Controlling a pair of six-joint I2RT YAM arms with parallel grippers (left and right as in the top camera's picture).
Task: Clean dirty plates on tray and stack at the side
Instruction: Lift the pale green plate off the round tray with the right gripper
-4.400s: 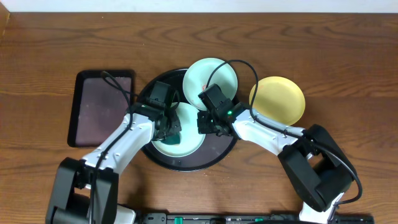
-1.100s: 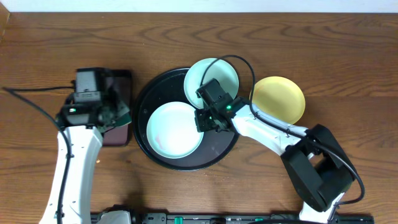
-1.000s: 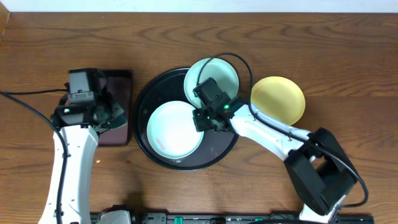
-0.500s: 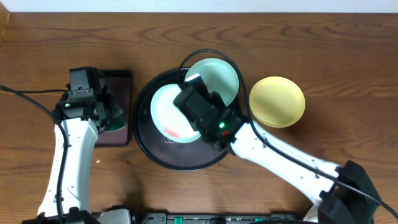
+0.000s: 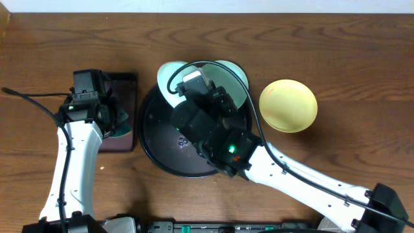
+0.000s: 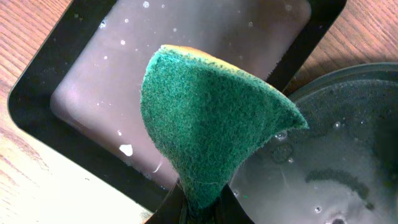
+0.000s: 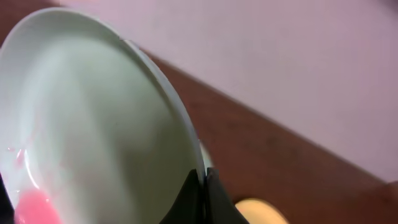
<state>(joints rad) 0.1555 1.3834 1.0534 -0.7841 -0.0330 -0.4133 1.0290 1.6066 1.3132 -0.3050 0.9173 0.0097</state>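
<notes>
The robot's right gripper will move across and down over the pale yellow plate (image 5: 288, 105) (image 7: 260, 213) to release, since that plate lies below the gripper and to its right in the overhead view.
My right gripper (image 7: 204, 186) is shut on the rim of a mint-blue plate (image 7: 93, 124) and holds it tilted on edge, high above the round black tray (image 5: 155, 139). The plate has a pink smear (image 7: 31, 204) near its low edge. In the overhead view it shows at the tray's back edge (image 5: 168, 77). A second mint-blue plate (image 5: 234, 81) lies partly hidden behind my right arm. The pale yellow plate (image 5: 288, 105) sits on the table to the right. My left gripper (image 6: 202, 208) is shut on a teal sponge (image 6: 211, 130), beside the tray's left rim.
A dark rectangular tray (image 5: 123, 90) with water drops lies left of the round tray, under my left gripper (image 5: 113, 123). The round tray's floor (image 6: 336, 155) is wet. My right arm covers much of the round tray in the overhead view.
My right gripper has lifted the mint-blue plate off the black tray and tipped it on edge toward the back. My left arm with the sponge has risen and moved left, over the dark rectangular tray.
</notes>
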